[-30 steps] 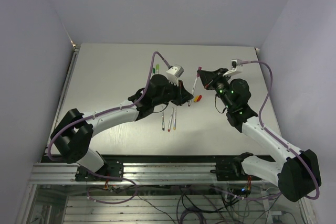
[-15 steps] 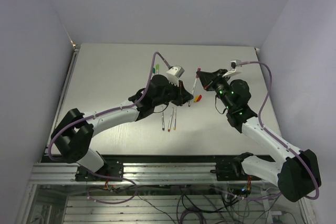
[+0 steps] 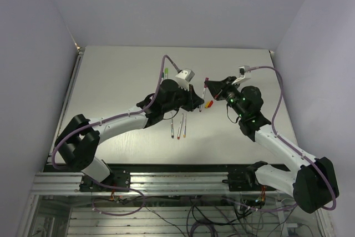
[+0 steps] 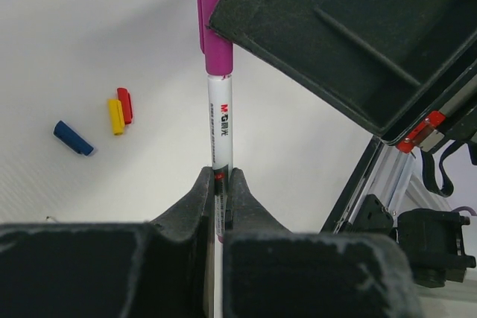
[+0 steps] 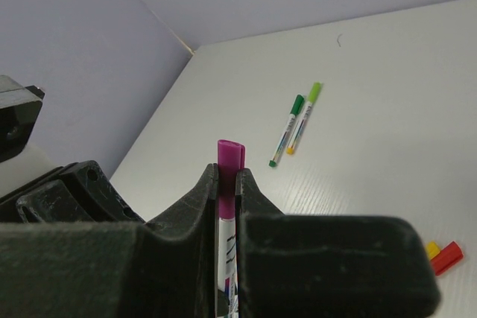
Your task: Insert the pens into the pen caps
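The pen should go a little to the left in the top view with both my grippers, because my left gripper holds the pen's lower body (image 4: 220,202) and my right gripper holds the purple cap.
My left gripper (image 3: 195,102) (image 4: 220,184) is shut on the lower barrel of a white pen (image 4: 220,124), held above the table. The purple cap (image 4: 215,13) sits on the pen's far end, and my right gripper (image 3: 211,87) (image 5: 229,176) is shut on that cap (image 5: 229,156). The two grippers face each other along the pen (image 3: 204,91). A blue cap (image 4: 73,138), a yellow cap (image 4: 115,115) and a red cap (image 4: 124,104) lie loose on the table below. Three uncapped pens (image 3: 179,127) lie side by side near the left arm.
Two pens with green caps (image 5: 296,121) lie together near the middle of the table; they also show in the top view (image 3: 163,73). The red and yellow caps (image 3: 209,103) lie right under the grippers. The table's metal rail runs along its near edge (image 3: 166,178).
My right gripper has moved a little left and down toward the left gripper, bringing the purple cap end closer along the pen. The left arm has barely moved.
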Motion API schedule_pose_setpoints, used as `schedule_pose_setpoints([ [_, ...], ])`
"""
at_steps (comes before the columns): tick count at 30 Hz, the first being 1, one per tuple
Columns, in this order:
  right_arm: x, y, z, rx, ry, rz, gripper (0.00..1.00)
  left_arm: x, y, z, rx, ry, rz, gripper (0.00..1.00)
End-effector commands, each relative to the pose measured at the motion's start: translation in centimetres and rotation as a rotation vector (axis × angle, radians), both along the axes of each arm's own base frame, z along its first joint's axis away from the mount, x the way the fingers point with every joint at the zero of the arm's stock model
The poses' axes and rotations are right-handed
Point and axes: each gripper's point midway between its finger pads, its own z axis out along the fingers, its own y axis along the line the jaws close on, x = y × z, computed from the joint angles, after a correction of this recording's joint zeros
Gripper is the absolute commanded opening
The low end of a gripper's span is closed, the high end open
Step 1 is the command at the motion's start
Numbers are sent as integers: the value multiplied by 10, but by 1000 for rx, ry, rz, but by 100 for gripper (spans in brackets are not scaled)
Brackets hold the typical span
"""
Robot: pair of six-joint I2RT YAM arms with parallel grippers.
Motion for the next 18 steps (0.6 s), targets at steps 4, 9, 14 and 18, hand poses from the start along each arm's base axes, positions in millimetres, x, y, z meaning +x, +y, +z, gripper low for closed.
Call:
schedule_pose_setpoints([
  [4,-16,17,-43,-102,120,138,0,19,12,85,-184,-213,125,7],
  [9,-22,24,-61,-132,185,196,0,31,25,103,-178,-274,209,7],
  [14,-27,28,-74,-172,236,241,0,44,37,117,-160,-332,295,7],
  [18,-32,30,-80,-203,255,256,0,52,45,127,-164,-359,347,7],
])
